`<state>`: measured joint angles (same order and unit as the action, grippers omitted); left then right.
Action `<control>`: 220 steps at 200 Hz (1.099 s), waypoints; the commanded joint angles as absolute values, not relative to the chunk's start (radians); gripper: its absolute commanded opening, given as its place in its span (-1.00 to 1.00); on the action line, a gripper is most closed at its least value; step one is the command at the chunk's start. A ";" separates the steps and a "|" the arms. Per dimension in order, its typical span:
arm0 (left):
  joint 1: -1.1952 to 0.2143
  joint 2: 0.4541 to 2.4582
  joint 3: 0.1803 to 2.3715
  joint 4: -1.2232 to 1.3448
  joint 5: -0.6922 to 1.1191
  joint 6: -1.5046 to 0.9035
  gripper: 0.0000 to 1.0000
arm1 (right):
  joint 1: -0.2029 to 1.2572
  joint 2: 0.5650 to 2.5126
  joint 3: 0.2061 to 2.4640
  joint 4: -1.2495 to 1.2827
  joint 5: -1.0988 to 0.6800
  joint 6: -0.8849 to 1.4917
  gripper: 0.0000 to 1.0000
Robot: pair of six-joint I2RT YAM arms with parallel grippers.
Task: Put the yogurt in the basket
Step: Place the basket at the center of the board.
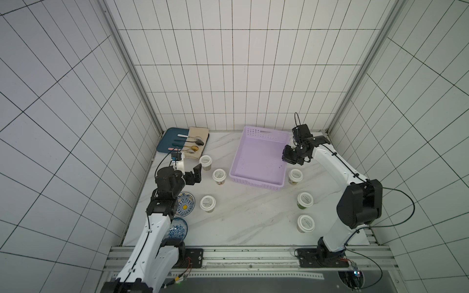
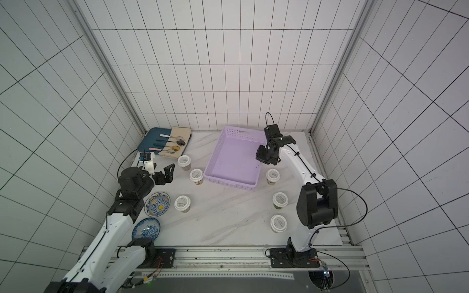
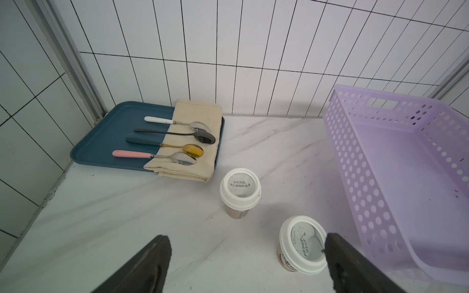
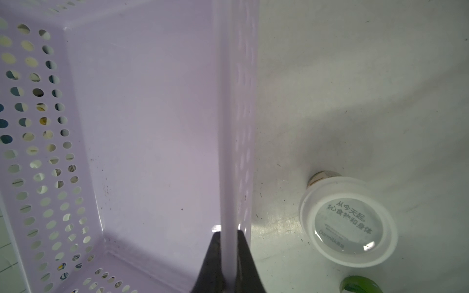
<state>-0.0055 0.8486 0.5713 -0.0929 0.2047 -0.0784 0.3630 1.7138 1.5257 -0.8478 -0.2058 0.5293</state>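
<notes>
The basket (image 1: 256, 183) sits crooked near the back wall, so my right gripper should next pull the basket's rim back toward the bare marble between the cups and release it.
Several yogurt cups with white lids stand on the marble table in both top views. Three are left of the basket (image 1: 256, 183) (image 2: 228, 184), such as the cup (image 1: 219, 176) nearest it. Three are to its right, such as the cup (image 1: 295, 175). The lilac basket holds nothing. My left gripper (image 1: 196, 175) (image 3: 246, 238) is open above the table, and one fingertip (image 3: 332, 243) overlaps the lid of a cup (image 3: 300, 243). Another cup (image 3: 240, 187) stands farther ahead. My right gripper (image 1: 286, 159) (image 4: 229, 234) is shut on the rim of the basket's right wall (image 4: 227, 126). A cup (image 4: 347, 223) stands just outside that wall.
A dark blue tray (image 1: 166, 140) with several spoons on a beige cloth (image 1: 200, 134) lies in the far left corner. Two blue-patterned plates (image 1: 186, 205) (image 1: 177, 228) sit by the left arm. Tiled walls close in the back and both sides.
</notes>
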 commanded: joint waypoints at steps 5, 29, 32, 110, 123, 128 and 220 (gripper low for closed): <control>-0.006 0.847 0.566 -0.072 0.214 -0.075 0.97 | 0.394 1.659 1.474 -0.853 -0.237 0.462 -1.00; 0.000 0.852 0.586 -0.108 0.214 -0.079 0.97 | 0.409 1.683 1.495 -0.903 -0.233 0.418 -1.00; 0.000 0.853 0.583 -0.107 0.205 -0.075 0.97 | 0.412 1.684 1.492 -0.901 -0.230 0.413 -1.00; 0.011 0.858 0.646 -0.171 0.245 -0.091 0.97 | 0.436 1.726 1.355 -0.791 -0.266 0.362 -0.96; 0.015 0.866 0.675 -0.215 0.244 -0.091 0.97 | 0.437 1.741 1.360 -0.799 -0.263 0.357 -0.95; 0.015 0.868 0.686 -0.226 0.222 -0.088 0.97 | 0.438 1.744 1.359 -0.798 -0.262 0.357 -0.95; 0.013 0.890 0.703 -0.266 0.366 -0.051 0.97 | 0.455 1.781 1.309 -0.754 -0.266 0.337 -0.59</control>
